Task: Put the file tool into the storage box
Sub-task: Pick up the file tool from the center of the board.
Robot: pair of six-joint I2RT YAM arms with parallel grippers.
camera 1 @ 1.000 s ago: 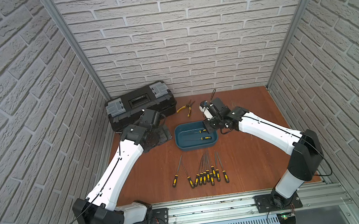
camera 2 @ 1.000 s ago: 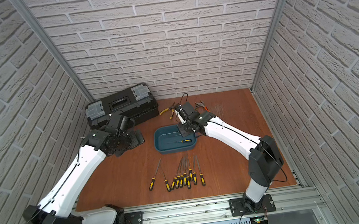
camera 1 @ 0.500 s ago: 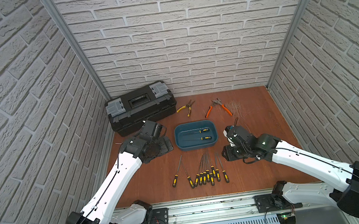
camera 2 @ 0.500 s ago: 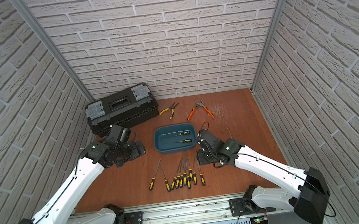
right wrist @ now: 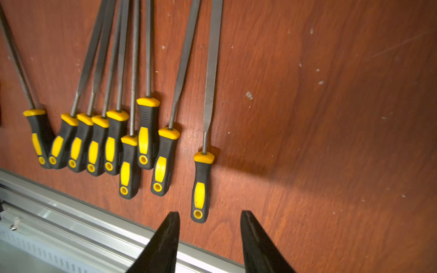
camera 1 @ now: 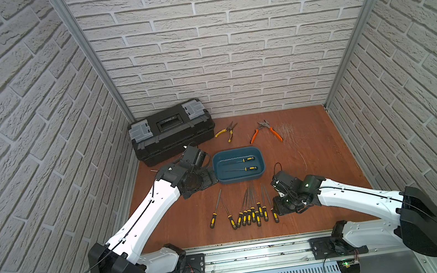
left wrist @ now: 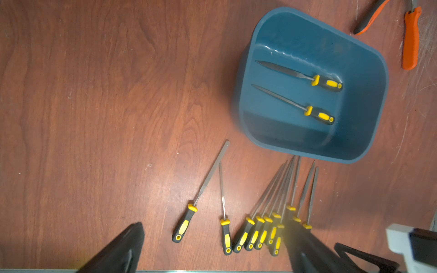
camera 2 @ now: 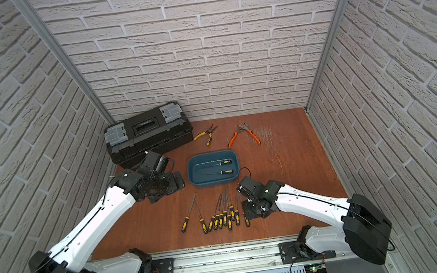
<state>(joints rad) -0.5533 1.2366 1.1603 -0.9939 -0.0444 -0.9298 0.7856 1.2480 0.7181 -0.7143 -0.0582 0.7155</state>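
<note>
I will lower my open right gripper until its fingers are on both sides of the third file tool's handle (camera 1: 275, 216) (right wrist: 201, 184), then close, as bare table shows on both sides.
The storage box (camera 1: 240, 178) (camera 2: 213, 183) (left wrist: 295, 146) is a teal tub mid-table with two file tools (camera 1: 248, 168) (left wrist: 319, 114) lying in it. Several more yellow-and-black-handled files (camera 1: 251, 213) (camera 2: 223, 219) lie in a row near the front edge. My right gripper (right wrist: 210, 212) (camera 1: 281, 206) hangs open just above the table at the right end of that row. The butt of the rightmost file (right wrist: 201, 186) lies just ahead of its fingertips, untouched. My left gripper (left wrist: 212, 225) (camera 1: 204, 177) stands open and empty to the left of the box.
A black toolbox (camera 1: 171, 130) with grey latches stands at the back left. Yellow pliers (camera 1: 225, 133) and orange pliers (camera 1: 265, 130) lie behind the box. The aluminium rail (right wrist: 71, 227) runs along the table's front edge, close to my right fingers.
My right arm has swung from over the storage box to the front, beside the rightmost file, and its jaws have widened. A second file now lies in the box. The left arm shifted slightly.
</note>
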